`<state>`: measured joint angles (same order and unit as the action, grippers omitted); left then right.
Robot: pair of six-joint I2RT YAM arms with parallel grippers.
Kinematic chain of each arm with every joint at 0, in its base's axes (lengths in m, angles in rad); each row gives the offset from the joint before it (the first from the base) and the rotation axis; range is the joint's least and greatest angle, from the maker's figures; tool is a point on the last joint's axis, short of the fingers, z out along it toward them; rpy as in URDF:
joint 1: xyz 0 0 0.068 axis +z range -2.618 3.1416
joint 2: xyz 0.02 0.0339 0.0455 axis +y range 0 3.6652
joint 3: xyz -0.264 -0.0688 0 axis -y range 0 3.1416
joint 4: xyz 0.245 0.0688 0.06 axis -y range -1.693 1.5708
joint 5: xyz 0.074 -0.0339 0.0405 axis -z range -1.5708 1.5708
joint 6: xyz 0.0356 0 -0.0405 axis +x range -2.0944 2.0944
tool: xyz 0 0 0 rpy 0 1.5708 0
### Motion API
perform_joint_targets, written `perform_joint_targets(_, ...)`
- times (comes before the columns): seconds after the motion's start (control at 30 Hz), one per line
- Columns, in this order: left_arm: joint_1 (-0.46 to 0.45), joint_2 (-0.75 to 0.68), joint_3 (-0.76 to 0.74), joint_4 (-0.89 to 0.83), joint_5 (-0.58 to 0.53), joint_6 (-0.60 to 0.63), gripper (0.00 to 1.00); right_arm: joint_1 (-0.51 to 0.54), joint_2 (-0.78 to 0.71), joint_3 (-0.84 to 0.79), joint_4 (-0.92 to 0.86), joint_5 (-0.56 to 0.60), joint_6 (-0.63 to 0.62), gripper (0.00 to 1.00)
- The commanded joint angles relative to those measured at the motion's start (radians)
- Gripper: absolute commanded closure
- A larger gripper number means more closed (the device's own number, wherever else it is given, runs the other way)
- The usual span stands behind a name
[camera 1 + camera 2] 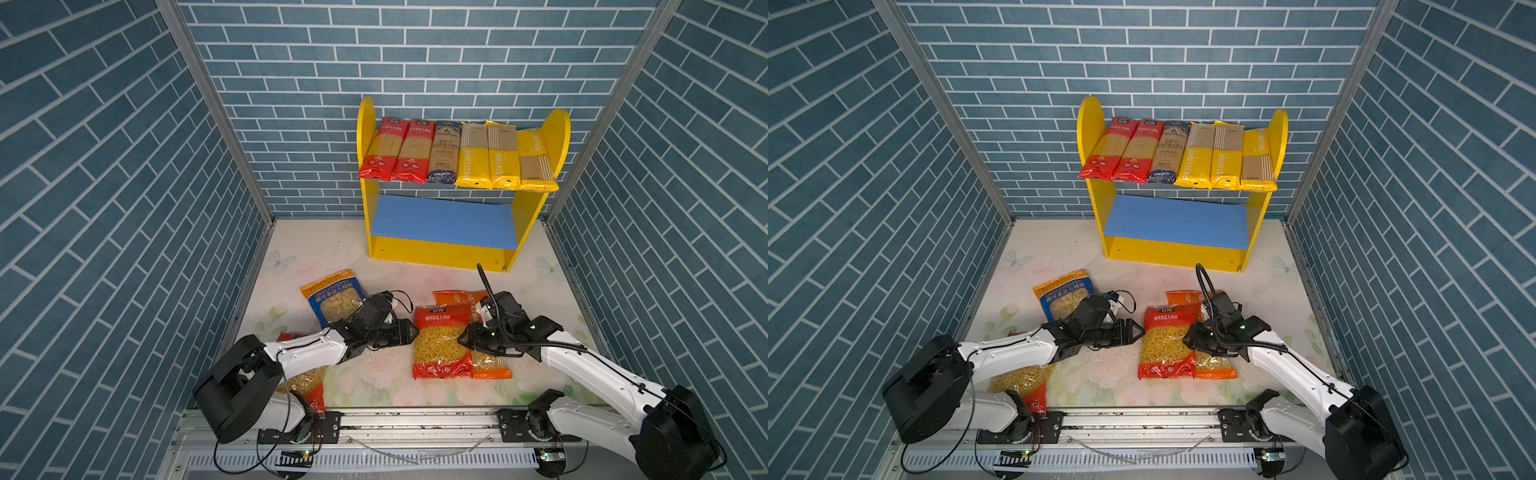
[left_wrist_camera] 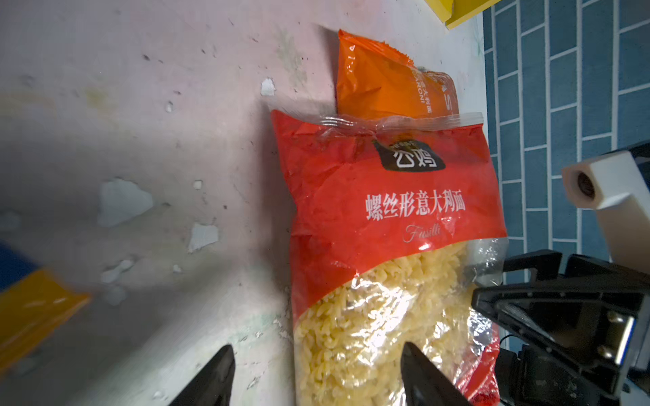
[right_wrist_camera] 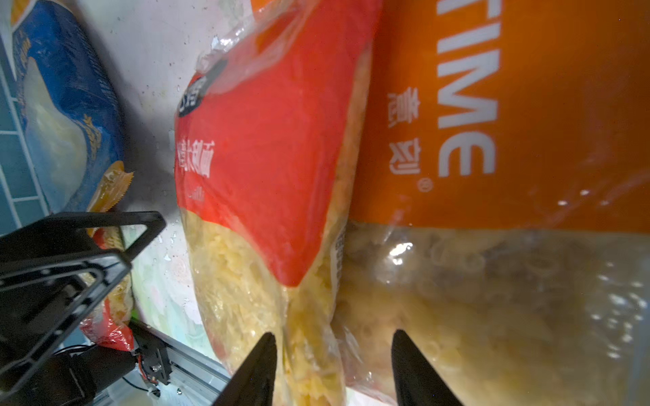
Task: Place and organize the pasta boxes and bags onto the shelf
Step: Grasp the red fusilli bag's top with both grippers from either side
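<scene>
The red bag's overlapping edge (image 1: 464,333) (image 3: 314,355) lies ahead between the open fingers of my right gripper, so that gripper should next move gently toward the left gripper and close on the edge.
The shelf (image 1: 440,251) stands at the back with several long spaghetti packs (image 1: 449,151) side by side on its upper board. Its blue lower board (image 1: 442,222) is bare. A red fusilli bag (image 1: 440,340) (image 2: 387,211) lies on the floor, partly over an orange PASTATIME bag (image 1: 453,297) (image 3: 527,140). My left gripper (image 1: 413,332) (image 2: 316,372) is open at the red bag's left edge, which lies between its fingers. From the other side my right gripper (image 1: 461,340) (image 3: 334,369) is open over the red bag's right edge, where it overlaps the orange bag.
A blue and orange orecchiette bag (image 1: 332,297) lies behind the left arm. Another red bag (image 1: 309,386) sits under that arm by the front rail (image 1: 415,419). Blue brick walls close in both sides and the back.
</scene>
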<state>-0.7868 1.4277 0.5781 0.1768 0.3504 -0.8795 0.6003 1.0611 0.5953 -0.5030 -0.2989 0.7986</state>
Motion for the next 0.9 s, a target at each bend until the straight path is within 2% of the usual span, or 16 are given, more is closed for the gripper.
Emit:
perform_joint_targets(0.0,-0.030,0.081,-0.009,0.169,0.040,-0.050,0.28,-0.003,-0.020,-0.032,0.093,-0.030,0.058,0.46)
perform_joint_targets(0.13,-0.046,0.174,-0.031,0.332,0.066,-0.118,0.33,-0.004,-0.005,-0.049,0.174,-0.029,0.074,0.51)
perform_joint_targets(0.33,-0.050,0.235,-0.051,0.458,0.059,-0.200,0.42,-0.002,0.034,-0.080,0.267,-0.030,0.108,0.73)
perform_joint_targets(0.43,-0.051,0.233,-0.047,0.468,0.054,-0.209,0.50,-0.001,0.031,-0.098,0.319,-0.025,0.138,0.83)
perform_joint_targets(0.67,-0.049,0.147,-0.056,0.443,0.017,-0.216,0.72,0.000,-0.049,-0.129,0.417,-0.014,0.188,0.93)
perform_joint_targets(0.87,-0.048,0.057,-0.024,0.337,-0.022,-0.168,0.84,0.003,-0.093,-0.127,0.494,-0.019,0.211,0.99)
